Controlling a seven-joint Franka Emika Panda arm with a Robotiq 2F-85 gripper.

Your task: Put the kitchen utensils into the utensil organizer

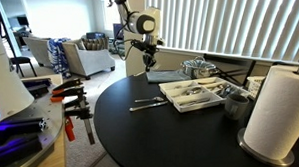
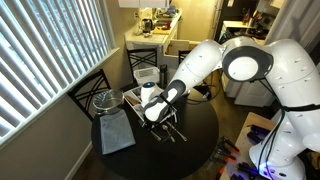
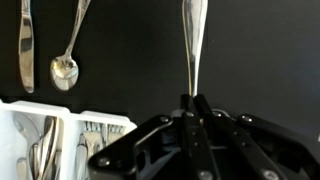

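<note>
The utensil will be released where silver forks already lie. My gripper will next swing to the left in the wrist view, turning, over the organizer's fork section (image 1: 180,88) (image 3: 98,142) to let it go.
My gripper (image 3: 194,100) is shut on the end of a slim silver utensil (image 3: 192,40), which reaches away from the jaws over the black table. In an exterior view the gripper (image 1: 145,56) hangs above the table, left of the white utensil organizer (image 1: 194,94). The organizer's corner (image 3: 20,115) shows in the wrist view and holds several silver pieces. A silver knife (image 3: 25,45) and a spoon (image 3: 65,62) lie on the table beside it; two utensils (image 1: 149,104) also show in an exterior view. The arm hides most of the organizer (image 2: 142,95) in an exterior view.
A shiny metal pot (image 1: 198,67) and a grey cloth (image 1: 165,76) sit behind the organizer. A dark grey cup (image 1: 236,103) and a paper towel roll (image 1: 279,108) stand to its right. Orange-and-black clamps (image 1: 71,91) lie beyond the round table's left edge.
</note>
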